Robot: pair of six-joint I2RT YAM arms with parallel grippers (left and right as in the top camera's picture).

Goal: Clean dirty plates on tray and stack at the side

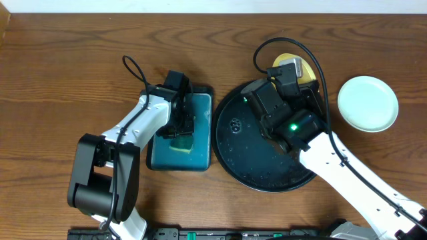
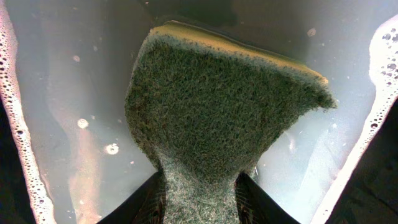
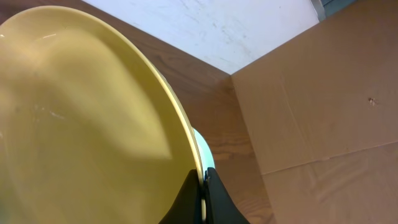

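Observation:
My right gripper should next swing across and down to let go of the yellow plate (image 1: 308,71) onto the pale green plate (image 1: 367,103), because that one lies to its right in the overhead view.
My left gripper (image 1: 180,130) grips a green and yellow sponge (image 2: 224,112) and holds it down in the soapy water of the teal basin (image 1: 200,157). In the left wrist view the fingers (image 2: 200,199) pinch the sponge's narrow end. My right gripper (image 1: 293,70) is shut on the rim of a yellow plate (image 3: 81,124), held tilted on edge above the far rim of the round black tray (image 1: 230,150). The yellow plate (image 1: 308,71) barely shows past the arm in the overhead view. A pale green plate (image 1: 367,103) lies on the table to the right.
The wet black tray lies in the middle of the wooden table. A cardboard box (image 3: 323,93) and white wall (image 3: 211,25) show beyond the table in the right wrist view. Black cables (image 1: 293,45) loop over both arms.

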